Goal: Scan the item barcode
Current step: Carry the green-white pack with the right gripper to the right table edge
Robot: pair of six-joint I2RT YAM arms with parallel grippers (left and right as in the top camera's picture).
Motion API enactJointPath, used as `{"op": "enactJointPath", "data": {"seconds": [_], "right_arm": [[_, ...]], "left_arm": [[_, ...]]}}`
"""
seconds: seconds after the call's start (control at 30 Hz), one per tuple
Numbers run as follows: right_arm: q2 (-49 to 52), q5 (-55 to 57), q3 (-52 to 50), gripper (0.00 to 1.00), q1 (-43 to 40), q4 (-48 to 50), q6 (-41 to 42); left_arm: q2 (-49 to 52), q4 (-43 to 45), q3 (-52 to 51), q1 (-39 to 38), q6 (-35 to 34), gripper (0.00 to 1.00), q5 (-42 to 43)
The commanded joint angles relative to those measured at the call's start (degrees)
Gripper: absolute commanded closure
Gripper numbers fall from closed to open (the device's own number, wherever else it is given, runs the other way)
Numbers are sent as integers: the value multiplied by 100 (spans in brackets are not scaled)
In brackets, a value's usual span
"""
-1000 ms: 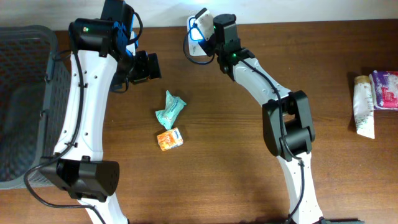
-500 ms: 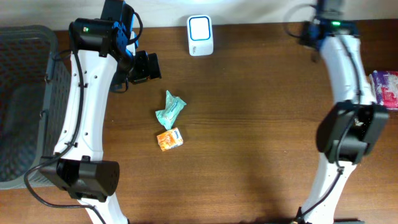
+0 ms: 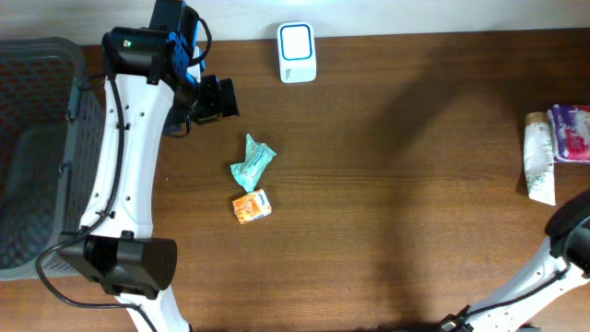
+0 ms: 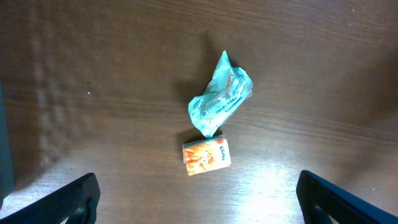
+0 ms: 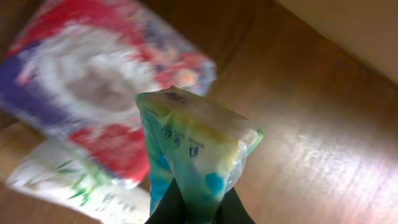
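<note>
The packet should go down next in my right gripper, toward the open spot beside the red, purple and white pack. My right gripper will let go of it there.
My right gripper [image 5: 200, 208] is shut on a green, yellow and blue plastic packet [image 5: 196, 146], seen only in the right wrist view, where it hangs over the goods at the table's right end. The overhead view shows just that arm's lower link [image 3: 570, 242]. The white barcode scanner [image 3: 297, 53] stands at the back middle. My left gripper [image 3: 214, 99] hovers open, high above a teal packet [image 4: 221, 102] and a small orange packet [image 4: 206, 156], with nothing between its fingers [image 4: 68, 202].
A red, purple and white pack [image 5: 93, 87] and a white tube [image 5: 68, 183] lie below the held packet; overhead they are the pack [image 3: 572, 132] and tube [image 3: 539, 171] at the right edge. A dark mesh basket [image 3: 32, 148] fills the left side.
The right arm swung from the scanner at the back across to the far right, leaving the overhead view with the packet. The left arm stayed still.
</note>
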Motion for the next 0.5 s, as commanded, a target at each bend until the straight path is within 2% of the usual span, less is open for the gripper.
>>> {"op": "enactJointPath", "data": {"seconds": [0.0,0.27,0.33,0.37,0.47], "right_arm": [[4,68,9,96,-131,-39,175],[162,48,-428,96,-149,15,367],[162,-103,-428,60,-149,2,365],[162,-540,-428,48,-149,17,365],[160,-1482,-428,42,-146,46,363]], "left_arm": [[-11,-9,26,-4,-13,1,-20],[-11,-9,26,-11,-13,1,-20],[-11,-9,26,-9,-13,1,-20],[-11,-11,26,-9,-13,1,-20],[-11,-9,26,-9,-13,1,-20]]}}
